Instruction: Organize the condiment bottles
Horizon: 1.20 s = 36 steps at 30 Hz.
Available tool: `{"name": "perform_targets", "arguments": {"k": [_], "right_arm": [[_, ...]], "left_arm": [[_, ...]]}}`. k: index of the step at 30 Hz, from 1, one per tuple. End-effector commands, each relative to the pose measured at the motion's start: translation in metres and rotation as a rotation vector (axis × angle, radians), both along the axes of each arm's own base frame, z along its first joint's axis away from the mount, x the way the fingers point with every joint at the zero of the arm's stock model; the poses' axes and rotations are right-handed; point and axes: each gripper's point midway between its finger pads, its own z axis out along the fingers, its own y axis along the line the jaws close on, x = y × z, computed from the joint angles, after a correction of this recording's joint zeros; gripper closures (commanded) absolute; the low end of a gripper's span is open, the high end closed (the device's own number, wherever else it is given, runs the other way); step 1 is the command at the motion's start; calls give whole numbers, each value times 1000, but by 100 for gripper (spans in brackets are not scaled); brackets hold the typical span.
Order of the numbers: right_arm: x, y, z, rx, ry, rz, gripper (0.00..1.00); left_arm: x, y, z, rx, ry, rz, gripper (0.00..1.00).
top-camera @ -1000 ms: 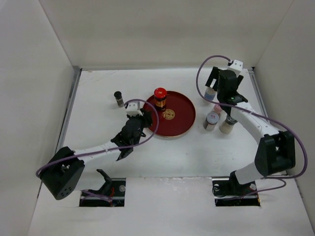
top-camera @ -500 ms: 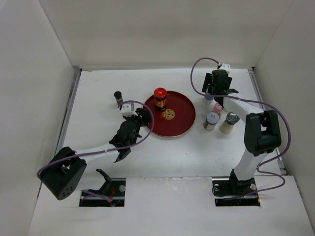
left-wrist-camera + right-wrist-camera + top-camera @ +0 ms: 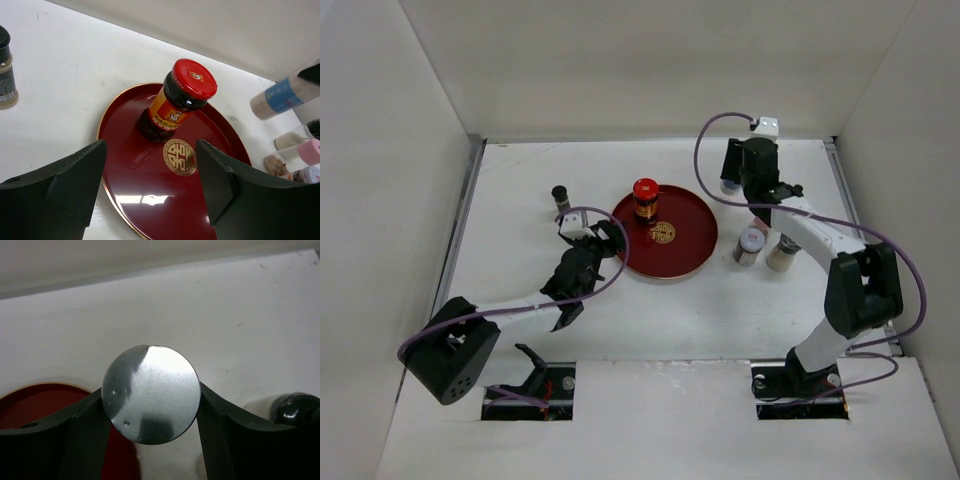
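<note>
Next, my right gripper moves to the left in the top view and down onto the tray (image 3: pixel 686 247) beside the red-capped jar, because that spot is empty.
A red-capped dark jar (image 3: pixel 645 200) (image 3: pixel 176 100) stands upright at the back left of the red round tray (image 3: pixel 686 247) (image 3: pixel 150 210). My left gripper (image 3: pixel 607 234) (image 3: pixel 150 156) hovers open over the tray's near-left rim, a little short of the jar, with nothing between its fingers. My right gripper (image 3: pixel 733 180) (image 3: pixel 150 396) is shut on the silver cap of the blue-labelled bottle (image 3: pixel 282 95) (image 3: pixel 150 392), which hangs tilted just off the tray's far right edge. The thin black-capped bottle (image 3: pixel 561 200) (image 3: pixel 5 70) stands left of the tray.
Right of the tray, a grey-capped shaker (image 3: pixel 750 243) and a cream-bodied bottle (image 3: pixel 783 252) stand close together. The right arm partly covers a pink-capped one (image 3: pixel 310 150) behind them. White walls close in the table at the back and both sides.
My left gripper has gone from shut to open and drawn slightly back to the left. My right gripper has closed on the blue-labelled bottle and carried it left toward the tray.
</note>
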Motion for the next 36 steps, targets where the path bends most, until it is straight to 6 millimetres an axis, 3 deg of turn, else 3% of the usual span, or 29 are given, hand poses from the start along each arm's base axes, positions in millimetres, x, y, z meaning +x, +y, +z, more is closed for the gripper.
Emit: {"name": "perform_targets", "arguments": {"k": [1,6,15,25,30,36], "right_arm": [[-4,52,106,125,-301,130,47],[-5,114,92,169,-264,247,46],[14,166,58,159,-204,312,46],[18,179,15,120,-131,314,42],[18,180,8,117,-115,314,19],[10,174,31,133,-143,304,3]], "left_arm": [[1,4,16,-53,-55,15,29],[2,10,16,-60,-60,35,26],[1,11,16,-63,-62,35,26],[2,8,15,-61,-57,28,26],[2,8,14,-59,-54,26,26],[2,7,13,-58,-53,24,26]]}}
